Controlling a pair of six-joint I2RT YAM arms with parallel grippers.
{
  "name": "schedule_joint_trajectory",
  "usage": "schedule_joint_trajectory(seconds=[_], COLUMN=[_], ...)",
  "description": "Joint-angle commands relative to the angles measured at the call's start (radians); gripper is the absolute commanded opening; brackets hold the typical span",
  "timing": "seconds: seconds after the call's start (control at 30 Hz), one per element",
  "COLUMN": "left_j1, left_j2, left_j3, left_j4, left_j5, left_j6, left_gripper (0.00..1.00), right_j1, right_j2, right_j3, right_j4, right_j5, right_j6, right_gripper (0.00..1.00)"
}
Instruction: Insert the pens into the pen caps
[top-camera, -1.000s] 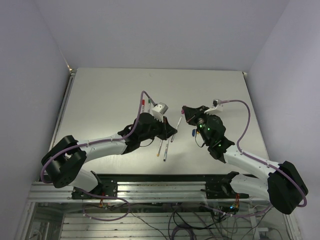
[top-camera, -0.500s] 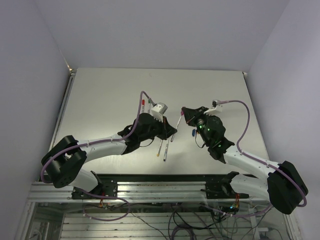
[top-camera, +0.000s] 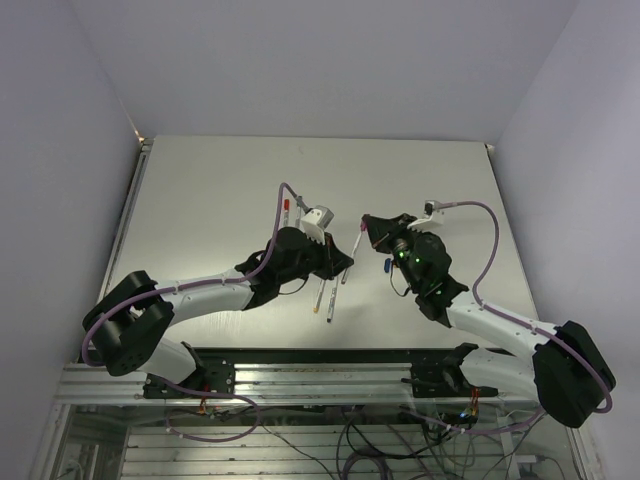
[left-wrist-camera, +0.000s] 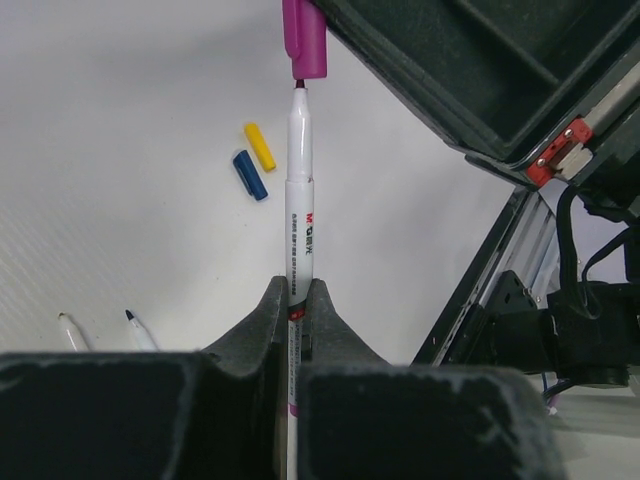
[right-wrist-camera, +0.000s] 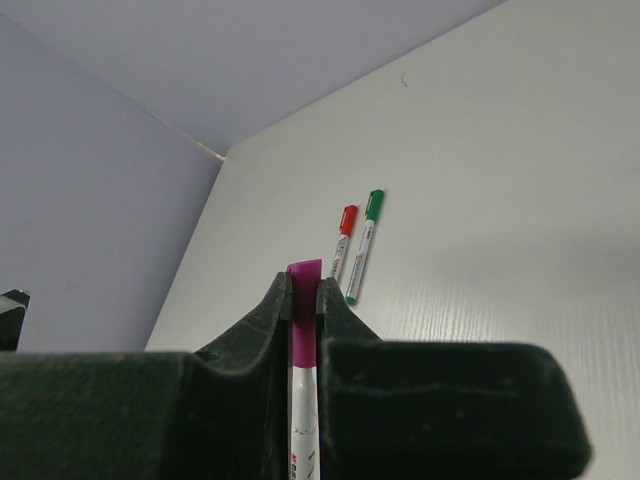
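Note:
I should next push the pen in my left gripper into the magenta cap, then carry it outward and down beside the green-capped pen and let it go, because capped pens lie there.
My left gripper (left-wrist-camera: 291, 290) is shut on a white pen (left-wrist-camera: 299, 190) with a magenta tip, held off the table. My right gripper (right-wrist-camera: 303, 285) is shut on the magenta cap (right-wrist-camera: 304, 292). In the left wrist view the pen's tip sits right at the mouth of the magenta cap (left-wrist-camera: 304, 38), in line with it. In the top view the two grippers meet mid-table, left (top-camera: 346, 262) and right (top-camera: 371, 228), with the pen (top-camera: 357, 243) between them. A blue cap (left-wrist-camera: 250, 175) and a yellow cap (left-wrist-camera: 260, 146) lie loose on the table.
Two uncapped pens (top-camera: 326, 296) lie near the left gripper; their tips show in the left wrist view (left-wrist-camera: 135, 328). A red-capped pen (right-wrist-camera: 343, 240) and a green-capped pen (right-wrist-camera: 364, 245) lie side by side farther back. The table's front rail (top-camera: 330, 355) runs below the arms.
The right gripper with the magenta cap has crept slightly left toward the pen tip. The left arm has hardly moved.

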Motion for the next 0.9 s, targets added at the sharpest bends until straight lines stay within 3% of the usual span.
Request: schedule_joint_trajectory(seconds=[0.0,0.43,0.87], left_j1=[0.006,0.006,0.011], left_j2=[-0.001,-0.005,0.032], left_j3=[0.004,-0.010,-0.017], left_j4=[0.082,0.099,0.162], left_j5=[0.003,-0.012,-0.056], left_j6=[-0.011,-0.015,-0.034], left_gripper=[0.07,0.07,0.07], right_j1=[0.001,0.008,0.015], right_j2=[0.019,0.052,0.097], right_j3=[-0.029,-0.039,-0.024], right_j4=[0.034,0.064,0.012], right_j5=[-0.039,-0.081,-0.239], right_j6=[0.016,0.029,-0.007], right_gripper=[0.00,0.00,0.00])
